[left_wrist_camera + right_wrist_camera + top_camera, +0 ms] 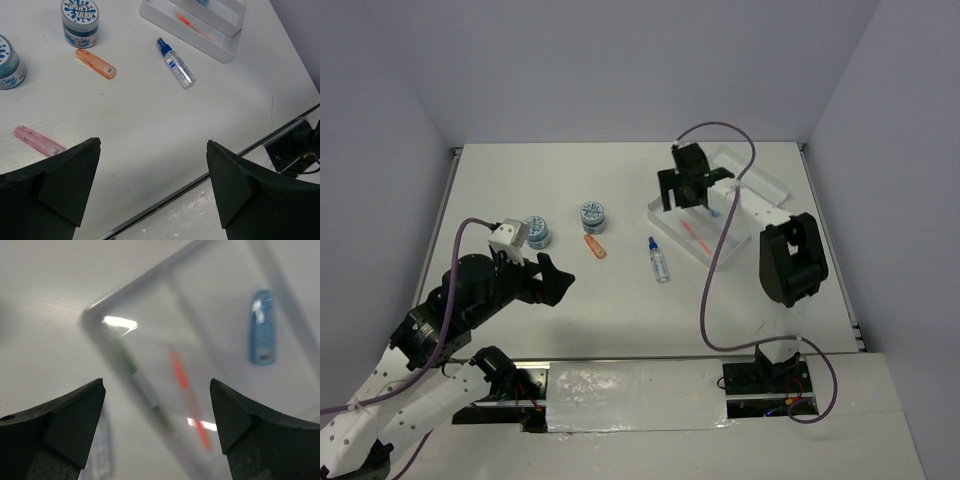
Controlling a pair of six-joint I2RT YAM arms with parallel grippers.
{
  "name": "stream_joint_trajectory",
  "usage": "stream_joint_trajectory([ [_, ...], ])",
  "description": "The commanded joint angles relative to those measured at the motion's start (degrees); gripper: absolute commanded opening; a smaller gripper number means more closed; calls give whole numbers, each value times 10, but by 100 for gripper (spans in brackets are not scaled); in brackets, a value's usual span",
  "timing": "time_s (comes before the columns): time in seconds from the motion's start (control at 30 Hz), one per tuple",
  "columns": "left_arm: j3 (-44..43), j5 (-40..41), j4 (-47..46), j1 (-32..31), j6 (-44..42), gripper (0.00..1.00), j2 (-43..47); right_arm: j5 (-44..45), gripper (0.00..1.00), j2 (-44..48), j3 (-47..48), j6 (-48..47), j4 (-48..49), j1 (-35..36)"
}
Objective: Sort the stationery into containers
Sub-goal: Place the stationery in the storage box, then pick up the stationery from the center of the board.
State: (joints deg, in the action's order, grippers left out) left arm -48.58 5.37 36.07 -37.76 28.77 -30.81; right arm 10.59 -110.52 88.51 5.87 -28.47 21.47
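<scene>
The right gripper shifts to the left in the top view next, then goes down to the labelled end of the orange capsule (595, 246), still outside the tray.
The white divided tray (752, 182) sits at the back right. My right gripper (687, 200) hovers open and empty over its far-left end. In the right wrist view the gripper (157, 385) is above an orange pen (186, 390) and a green pen (142, 385) in the tray (125, 290), with a blue capsule (262, 334) one compartment over. My left gripper (560, 280) is open and empty above the table. Two blue-patterned tubs (536, 232) (593, 214), an orange capsule (595, 246) and a blue-capped bottle (658, 258) lie beyond it. A pink capsule (37, 141) lies beside the left finger.
The table's near edge, a dark strip (175, 189), runs just below my left gripper (152, 145). White walls close the table at the back and sides. The right arm's cable (715, 260) loops over the table beside the tray.
</scene>
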Motion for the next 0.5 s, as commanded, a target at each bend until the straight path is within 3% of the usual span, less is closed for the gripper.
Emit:
stream_joint_trajectory([
  [0.0, -2, 38, -7, 2, 11, 99, 21, -8, 93, 98, -92, 77, 97, 121],
  [0.13, -4, 75, 5, 7, 24, 99, 34, -36, 93, 81, -99, 107, 158, 204],
  [0.3, -2, 73, 2, 7, 25, 99, 36, -29, 91, -61, 30, 67, 103, 263],
  [0.47, -2, 64, 0, 7, 22, 99, 29, -11, 88, -134, 115, 46, 59, 274],
])
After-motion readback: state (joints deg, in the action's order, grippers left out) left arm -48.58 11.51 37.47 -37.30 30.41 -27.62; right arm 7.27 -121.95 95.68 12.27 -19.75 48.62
